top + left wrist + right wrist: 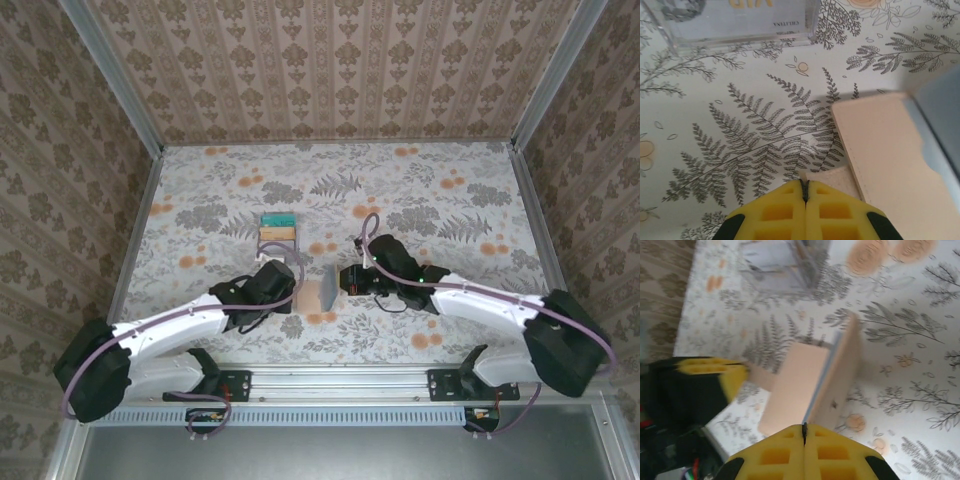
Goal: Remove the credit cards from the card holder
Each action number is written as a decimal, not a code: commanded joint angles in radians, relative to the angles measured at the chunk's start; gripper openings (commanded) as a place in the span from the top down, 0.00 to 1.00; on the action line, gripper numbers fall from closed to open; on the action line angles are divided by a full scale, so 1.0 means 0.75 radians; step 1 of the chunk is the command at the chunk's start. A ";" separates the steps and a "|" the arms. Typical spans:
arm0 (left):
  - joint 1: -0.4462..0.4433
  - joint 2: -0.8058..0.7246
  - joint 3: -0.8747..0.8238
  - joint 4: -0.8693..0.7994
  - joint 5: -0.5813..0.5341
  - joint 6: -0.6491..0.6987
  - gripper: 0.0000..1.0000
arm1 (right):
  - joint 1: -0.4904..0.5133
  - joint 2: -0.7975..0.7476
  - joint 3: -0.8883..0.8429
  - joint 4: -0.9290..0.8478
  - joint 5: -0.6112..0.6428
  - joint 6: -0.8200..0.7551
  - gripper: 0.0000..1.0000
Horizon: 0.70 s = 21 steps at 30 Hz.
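Observation:
I will next lower my left gripper toward the table and let go of the small flap there, because the flap is still held a little above the table.
The card holder [314, 294] lies open between my two arms. One tan panel [799, 382] is flat on the cloth. The other panel [842, 375] stands upright, with its grey-blue inner face [940, 115] showing. My left gripper [296, 292] is shut on a small tan flap [837, 180] at the holder's left edge. My right gripper [804, 427] is shut on the edge of the upright panel. The credit cards [277, 230] lie in a clear plastic box on the cloth behind the holder, teal at the back, then yellow, with a pale one [740, 22] nearest.
Patterned walls [340, 70] and metal frame posts [112, 75] close in the floral tablecloth [440, 200] on three sides. A metal rail [340, 385] carrying both arm bases runs along the near edge. There is open cloth to the right of the holder.

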 commanded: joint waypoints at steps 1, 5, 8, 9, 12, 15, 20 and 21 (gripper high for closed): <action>0.012 0.061 -0.016 0.090 0.038 -0.018 1.00 | 0.056 -0.078 0.055 -0.175 0.065 -0.038 1.00; 0.011 0.116 -0.017 0.134 0.057 -0.019 1.00 | 0.118 -0.050 0.095 -0.240 0.124 -0.035 1.00; 0.011 0.116 -0.035 0.151 0.067 -0.026 1.00 | 0.170 0.013 0.139 -0.280 0.180 -0.052 1.00; 0.011 0.112 -0.040 0.152 0.068 -0.027 1.00 | 0.182 0.035 0.159 -0.309 0.204 -0.057 1.00; 0.011 0.088 -0.056 0.144 0.058 -0.032 1.00 | 0.187 0.050 0.178 -0.396 0.311 -0.052 0.87; 0.011 0.057 -0.063 0.112 0.033 -0.035 1.00 | 0.177 0.001 0.113 -0.401 0.377 -0.032 0.67; 0.012 0.021 -0.058 -0.004 -0.071 -0.042 1.00 | 0.148 -0.051 -0.023 -0.349 0.361 0.007 0.63; 0.012 0.016 -0.058 -0.026 -0.091 -0.042 1.00 | 0.143 -0.051 -0.043 -0.338 0.357 0.012 0.61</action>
